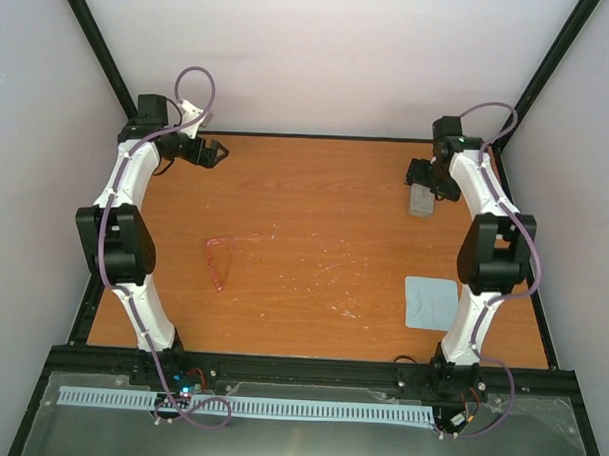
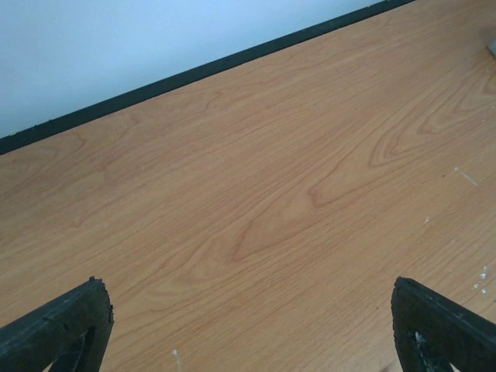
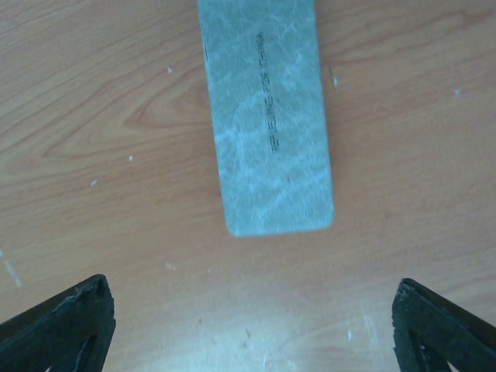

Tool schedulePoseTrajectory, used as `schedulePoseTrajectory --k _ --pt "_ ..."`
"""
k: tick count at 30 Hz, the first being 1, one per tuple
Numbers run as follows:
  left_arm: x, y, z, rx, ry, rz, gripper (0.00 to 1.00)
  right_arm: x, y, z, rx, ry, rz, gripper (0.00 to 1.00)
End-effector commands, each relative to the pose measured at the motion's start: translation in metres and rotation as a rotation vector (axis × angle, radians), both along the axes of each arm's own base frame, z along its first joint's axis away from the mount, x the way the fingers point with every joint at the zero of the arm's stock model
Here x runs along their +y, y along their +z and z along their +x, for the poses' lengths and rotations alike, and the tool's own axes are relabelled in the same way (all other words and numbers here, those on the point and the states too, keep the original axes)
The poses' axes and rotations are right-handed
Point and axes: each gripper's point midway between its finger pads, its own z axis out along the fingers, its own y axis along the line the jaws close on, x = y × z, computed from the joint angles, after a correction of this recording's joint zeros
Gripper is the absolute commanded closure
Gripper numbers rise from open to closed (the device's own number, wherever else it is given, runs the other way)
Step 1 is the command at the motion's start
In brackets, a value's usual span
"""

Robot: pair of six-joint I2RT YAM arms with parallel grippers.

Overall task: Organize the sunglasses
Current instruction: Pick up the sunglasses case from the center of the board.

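The grey case's near end (image 1: 421,209) (image 3: 280,212) will be between the fingers of my right gripper next, as the gripper will lower and reach away from my base to straddle it.
The red-pink sunglasses (image 1: 221,257) lie on the wooden table (image 1: 315,218), left of centre, arms unfolded. The grey rectangular case (image 1: 422,200) lies closed at the back right; in the right wrist view the case (image 3: 267,116) fills the upper middle, lid up. My right gripper (image 1: 423,177) hovers just above the case, open and empty, its fingertips (image 3: 66,325) wide apart below the case's near end. My left gripper (image 1: 213,154) is open and empty at the back left corner, far from the sunglasses; its fingertips (image 2: 62,325) show only bare wood between them.
A light blue square cloth (image 1: 430,302) lies at the front right next to the right arm's base. A black frame rail (image 2: 194,74) borders the table's back edge, with white walls behind. Pale scuff marks dot the table's middle.
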Motion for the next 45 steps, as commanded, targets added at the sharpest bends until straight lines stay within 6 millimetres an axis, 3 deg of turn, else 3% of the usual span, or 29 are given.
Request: schedulePoseTrajectory --k 1,2,10,13,22,32,40,45 --pt "0.007 0.001 0.006 -0.006 0.013 0.039 0.03 -0.008 -0.011 0.016 0.080 0.018 -0.102 0.04" --pt "0.007 0.000 0.006 -0.002 0.014 0.036 0.02 -0.009 -0.023 0.021 0.116 0.023 -0.111 0.04" --pt "0.007 -0.003 0.008 0.010 0.032 0.018 0.02 -0.017 -0.048 0.055 0.166 0.022 -0.169 0.04" --pt "0.006 -0.003 0.008 0.014 0.037 0.007 0.02 -0.015 -0.063 0.056 0.196 0.026 -0.158 0.05" --pt "0.002 -0.010 0.003 0.049 0.042 -0.029 0.04 -0.008 -0.082 0.055 0.222 0.035 -0.108 0.09" --pt "-0.001 -0.019 0.002 0.084 0.041 -0.059 0.08 -0.017 -0.103 0.048 0.276 0.043 -0.146 0.09" --pt "-0.001 -0.023 0.001 0.104 0.049 -0.069 0.09 -0.022 -0.109 0.048 0.282 0.037 -0.152 0.15" --pt "-0.001 -0.025 -0.001 0.111 0.052 -0.071 0.09 -0.021 -0.113 0.049 0.283 0.042 -0.141 0.26"
